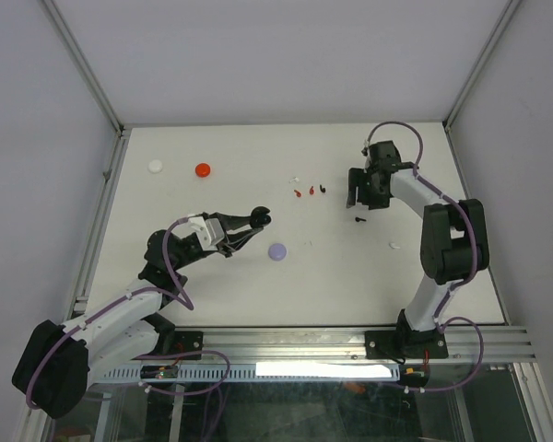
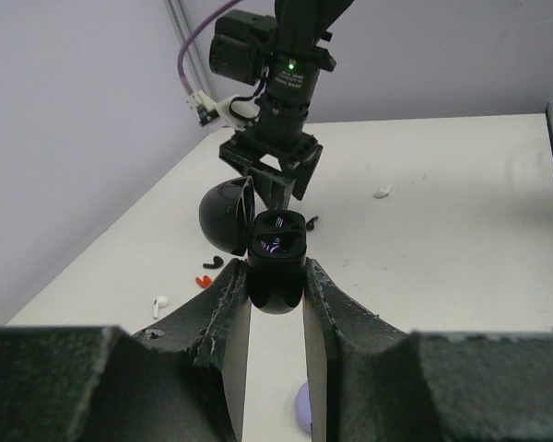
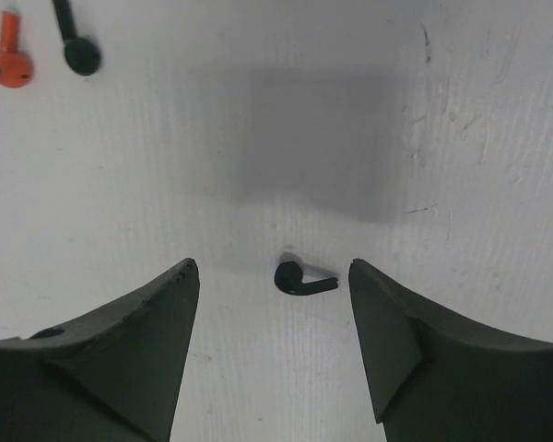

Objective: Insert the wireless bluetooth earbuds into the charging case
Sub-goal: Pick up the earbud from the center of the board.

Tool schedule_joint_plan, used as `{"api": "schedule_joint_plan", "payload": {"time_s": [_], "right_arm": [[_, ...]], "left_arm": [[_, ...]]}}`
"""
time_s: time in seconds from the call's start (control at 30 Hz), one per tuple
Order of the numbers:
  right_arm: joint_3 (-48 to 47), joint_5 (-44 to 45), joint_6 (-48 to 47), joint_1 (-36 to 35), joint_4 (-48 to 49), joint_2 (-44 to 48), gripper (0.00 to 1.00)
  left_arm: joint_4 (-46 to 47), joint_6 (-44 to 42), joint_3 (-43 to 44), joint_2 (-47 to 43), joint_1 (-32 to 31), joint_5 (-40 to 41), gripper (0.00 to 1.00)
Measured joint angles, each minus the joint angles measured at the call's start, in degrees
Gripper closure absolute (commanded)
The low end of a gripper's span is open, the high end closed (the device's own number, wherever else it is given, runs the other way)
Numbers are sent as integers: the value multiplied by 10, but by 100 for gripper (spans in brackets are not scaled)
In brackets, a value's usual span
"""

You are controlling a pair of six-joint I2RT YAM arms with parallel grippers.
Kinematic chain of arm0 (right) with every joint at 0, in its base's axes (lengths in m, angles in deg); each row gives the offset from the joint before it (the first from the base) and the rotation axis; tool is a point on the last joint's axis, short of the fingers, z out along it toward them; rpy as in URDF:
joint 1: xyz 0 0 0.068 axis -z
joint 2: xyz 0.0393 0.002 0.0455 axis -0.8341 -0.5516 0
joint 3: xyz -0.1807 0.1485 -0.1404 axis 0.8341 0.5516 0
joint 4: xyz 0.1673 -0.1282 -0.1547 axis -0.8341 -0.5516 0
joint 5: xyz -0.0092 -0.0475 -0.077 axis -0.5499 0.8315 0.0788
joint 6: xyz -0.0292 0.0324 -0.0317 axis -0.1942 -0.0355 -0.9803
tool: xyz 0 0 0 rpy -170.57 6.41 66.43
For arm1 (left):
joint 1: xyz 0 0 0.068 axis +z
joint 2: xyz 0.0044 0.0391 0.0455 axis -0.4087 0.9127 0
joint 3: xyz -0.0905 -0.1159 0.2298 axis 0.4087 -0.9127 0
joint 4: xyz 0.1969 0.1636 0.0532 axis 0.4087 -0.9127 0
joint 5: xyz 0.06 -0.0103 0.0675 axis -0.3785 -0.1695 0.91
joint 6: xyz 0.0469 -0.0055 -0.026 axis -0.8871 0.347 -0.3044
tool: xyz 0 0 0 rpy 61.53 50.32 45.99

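The lone black earbud's rounded head (image 1: 358, 219) (image 3: 288, 276) lies below and already shows between the open fingers of my right gripper. I will lower them to either side of it.
My left gripper (image 1: 251, 222) is shut on an open black charging case (image 1: 260, 217), held above the table; in the left wrist view the case (image 2: 276, 262) sits between my fingertips with its lid (image 2: 223, 217) swung open to the left. My right gripper (image 1: 363, 197) is open, pointing down over a lone black earbud (image 1: 359, 220). In the right wrist view that earbud (image 3: 300, 278) lies on the table between my spread fingers (image 3: 166, 313), untouched. Red (image 1: 298, 193), black (image 1: 323, 188) and white (image 1: 295, 179) earbuds lie in a cluster mid-table.
A lavender case (image 1: 277, 250) lies beside my left gripper. A red case (image 1: 202, 169) and a white case (image 1: 156, 167) sit at the far left. Small white earbuds lie at the right (image 1: 394, 246) and near the lavender case (image 1: 306, 244). Grey walls enclose the table.
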Motion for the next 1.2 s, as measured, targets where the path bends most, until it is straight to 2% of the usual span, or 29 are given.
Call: {"api": "schedule_joint_plan", "payload": {"time_s": [0.37,1.2], "right_arm": [[-1,-21,1,18,1,-59,28],[30,-51,12,5,-31,-31,32]], "left_arm": [[13,-1,0,0,0,0,100],[13,1,0,21,0,-6,100]]}}
